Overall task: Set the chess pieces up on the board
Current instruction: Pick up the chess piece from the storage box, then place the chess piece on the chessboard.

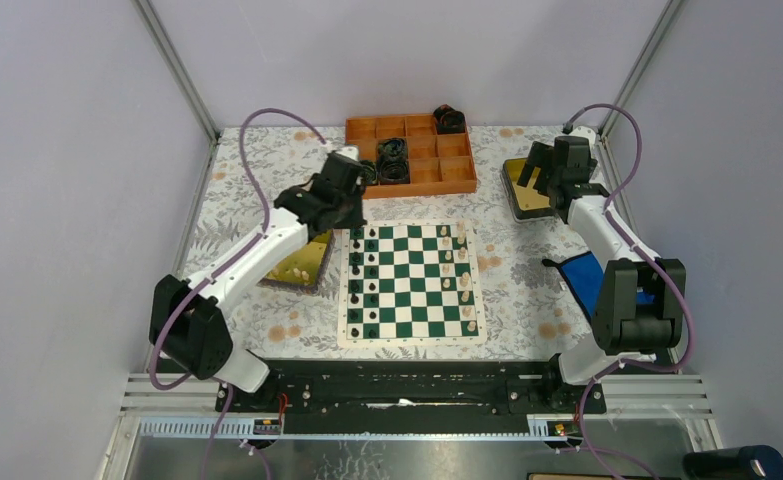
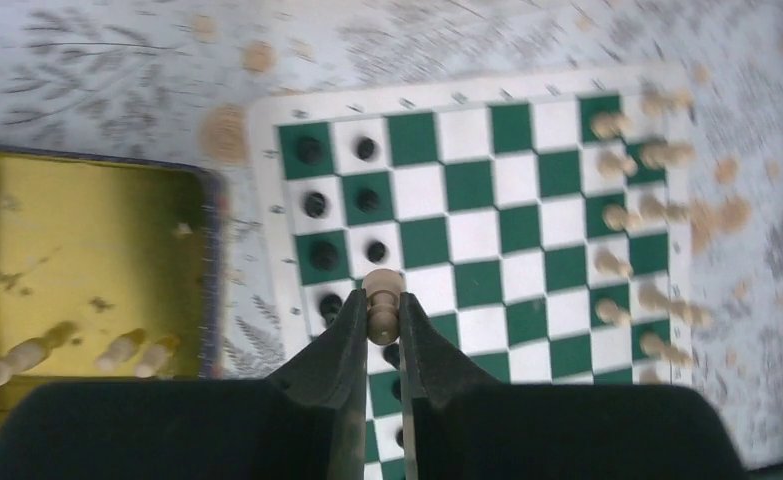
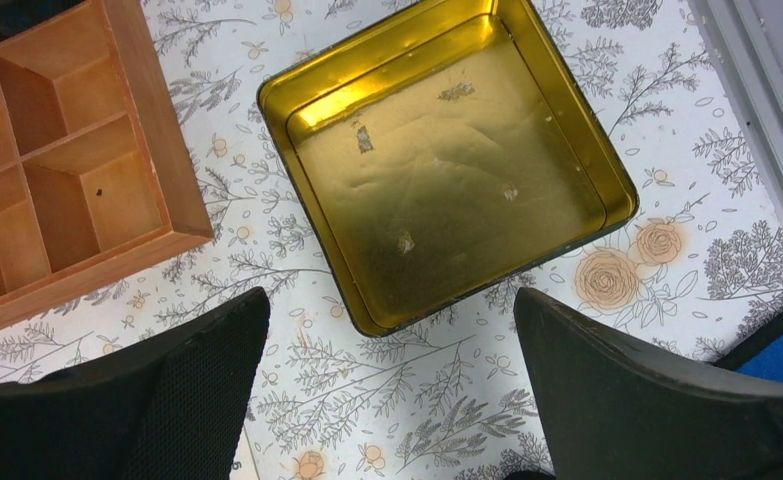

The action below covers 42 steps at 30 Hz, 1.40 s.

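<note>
I will swing my left gripper across the board, back and down there to release the pawn, as the cream pawn row ends before an empty white square [image 1: 449, 298] [image 2: 610, 350].
The green and white board [image 1: 412, 285] lies mid-table, with black pieces [image 1: 355, 285] in its two left columns and cream pieces [image 1: 464, 280] along its right columns. My left gripper [image 1: 348, 212] hovers over the board's far left corner, shut on a cream pawn [image 2: 382, 303] held above the black pieces [image 2: 314, 205]. The board [image 2: 497, 225] fills the left wrist view, cream pieces [image 2: 617, 215] on its right. A few cream pieces [image 2: 127, 348] lie in the yellow tin [image 2: 87, 260]. My right gripper [image 3: 392, 400] is open and empty over another tin [image 3: 447, 160].
An orange compartment tray [image 1: 412, 152] with black coiled rolls [image 1: 392, 160] stands behind the board; its corner shows in the right wrist view [image 3: 67, 170]. The left tin [image 1: 302, 262] sits left of the board, the right tin [image 1: 527, 190] at far right. A blue cloth [image 1: 587, 275] lies right.
</note>
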### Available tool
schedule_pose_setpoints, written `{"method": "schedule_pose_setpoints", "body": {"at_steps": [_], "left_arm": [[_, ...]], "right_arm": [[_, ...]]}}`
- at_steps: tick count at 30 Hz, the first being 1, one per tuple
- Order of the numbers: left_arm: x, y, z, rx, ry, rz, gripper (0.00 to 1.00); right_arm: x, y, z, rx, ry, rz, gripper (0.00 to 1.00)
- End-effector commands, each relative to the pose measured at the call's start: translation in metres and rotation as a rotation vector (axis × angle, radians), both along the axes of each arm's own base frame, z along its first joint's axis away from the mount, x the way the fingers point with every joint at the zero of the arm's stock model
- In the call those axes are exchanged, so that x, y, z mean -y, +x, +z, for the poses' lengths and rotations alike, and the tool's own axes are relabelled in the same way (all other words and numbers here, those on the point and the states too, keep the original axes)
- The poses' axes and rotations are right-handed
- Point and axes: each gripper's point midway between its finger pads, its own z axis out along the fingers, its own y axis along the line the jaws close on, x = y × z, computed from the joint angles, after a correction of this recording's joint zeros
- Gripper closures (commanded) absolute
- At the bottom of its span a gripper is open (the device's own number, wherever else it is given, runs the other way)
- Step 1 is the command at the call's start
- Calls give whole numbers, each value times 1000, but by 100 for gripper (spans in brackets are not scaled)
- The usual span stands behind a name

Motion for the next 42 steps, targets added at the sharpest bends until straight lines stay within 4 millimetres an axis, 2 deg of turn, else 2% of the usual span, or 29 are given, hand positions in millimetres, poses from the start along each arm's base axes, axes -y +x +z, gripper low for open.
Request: {"method": "schedule_pose_setpoints", "body": {"at_steps": [1,9,14,19,25,31,42], "left_arm": [[43,-21,14,50,35,-205,100],[119,-69,-7,28,51,-469,100],[156,-95,-27,1,85,-606,100],[185,-113,-45,-28,112,-700,100],[207,-127,-63,-61,120,-764,100],[219,-136,-77,-84,129,-799,100],[235,-133,-96,-113,146,-818,100]], "right_arm": [[0,15,25,70,-2,-22,0],[2,12,25,69,-9,-32,0],[5,9,26,69,-16,-41,0],[9,9,24,66,-13,-51,0],[12,9,22,62,-9,-58,0],[14,10,20,60,-6,-58,0],[12,10,20,63,5,-48,0]]}}
